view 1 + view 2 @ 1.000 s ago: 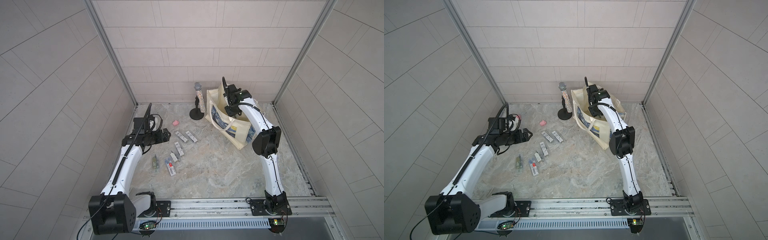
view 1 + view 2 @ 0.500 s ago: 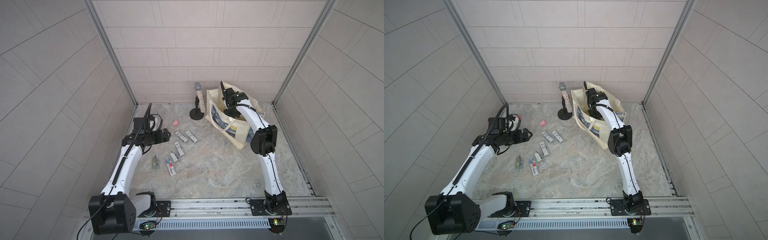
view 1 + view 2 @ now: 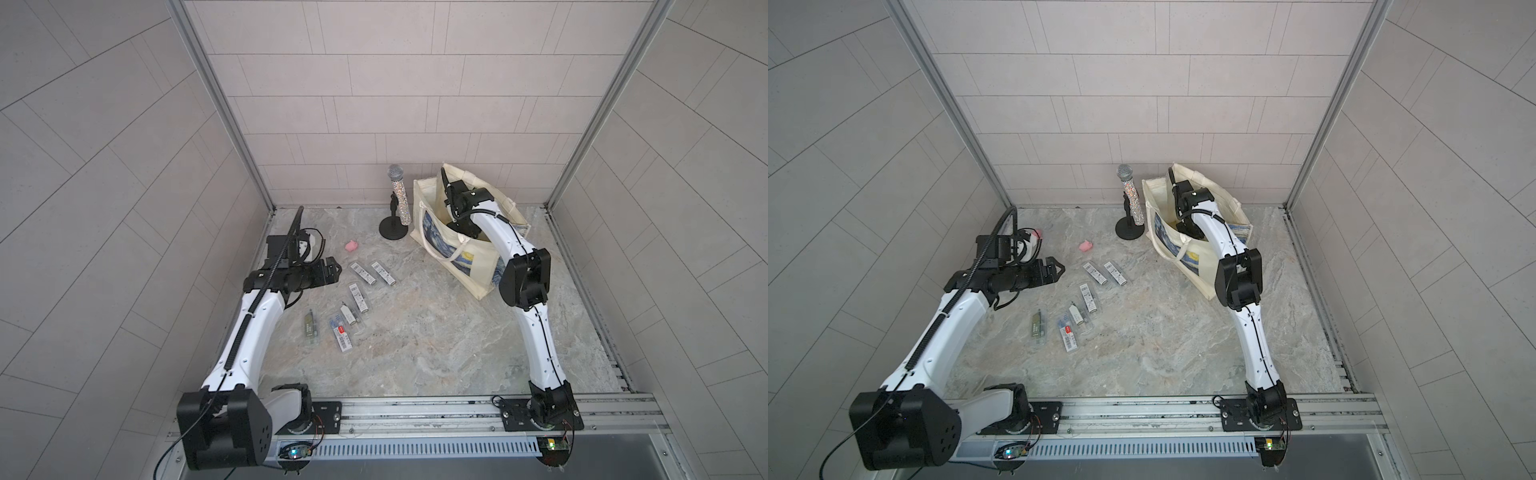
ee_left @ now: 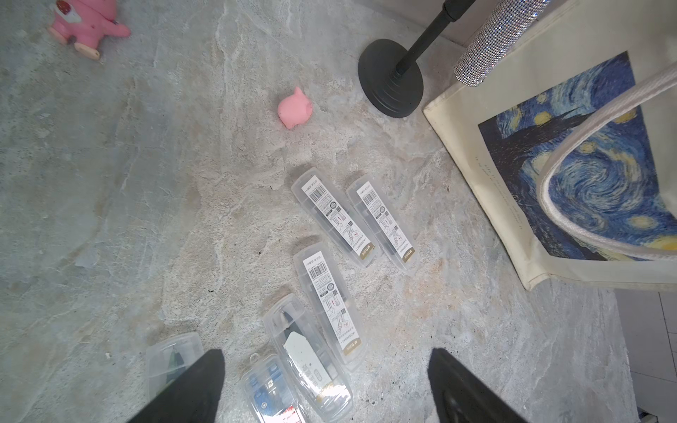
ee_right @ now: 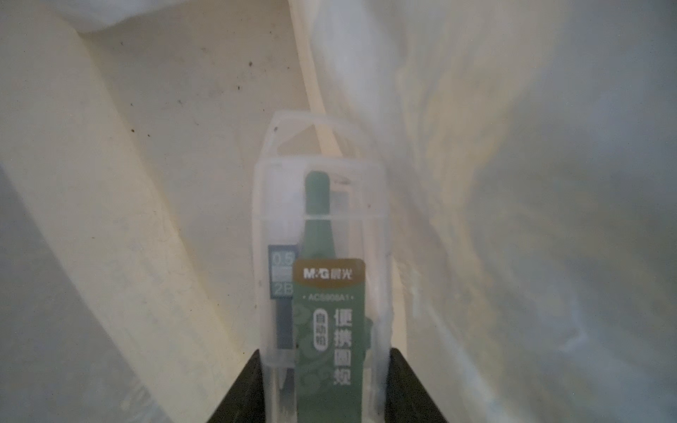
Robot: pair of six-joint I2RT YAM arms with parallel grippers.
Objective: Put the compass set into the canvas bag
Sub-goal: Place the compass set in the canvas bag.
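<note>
Next, my right gripper eases slightly down toward the bag's bottom below its fingers and releases the compass set (image 5: 322, 238) there, as the bag's lining already surrounds it.
The cream canvas bag (image 3: 473, 270) (image 3: 1202, 272) with the starry-night print stands open at the back right. My right gripper (image 5: 324, 357) reaches down inside the bag and is shut on a compass set (image 5: 322, 238), a clear case with a green label; cream bag lining (image 5: 146, 183) is all round it. In both top views only the right wrist (image 3: 465, 197) shows above the bag's rim. Several more clear compass set cases (image 3: 363, 274) (image 4: 335, 216) lie on the table at centre left. My left gripper (image 3: 332, 270) (image 4: 326, 357) hovers open over them, holding nothing.
A glittery microphone (image 3: 398, 195) on a black round-based stand (image 3: 392, 228) stands just left of the bag. A small pink toy (image 3: 351, 246) lies behind the cases, and a bigger pink toy (image 4: 86, 22) lies by the left arm. Tiled walls close three sides.
My right arm has lowered a little deeper into the bag with the compass set in its grip. The left arm has not moved.
</note>
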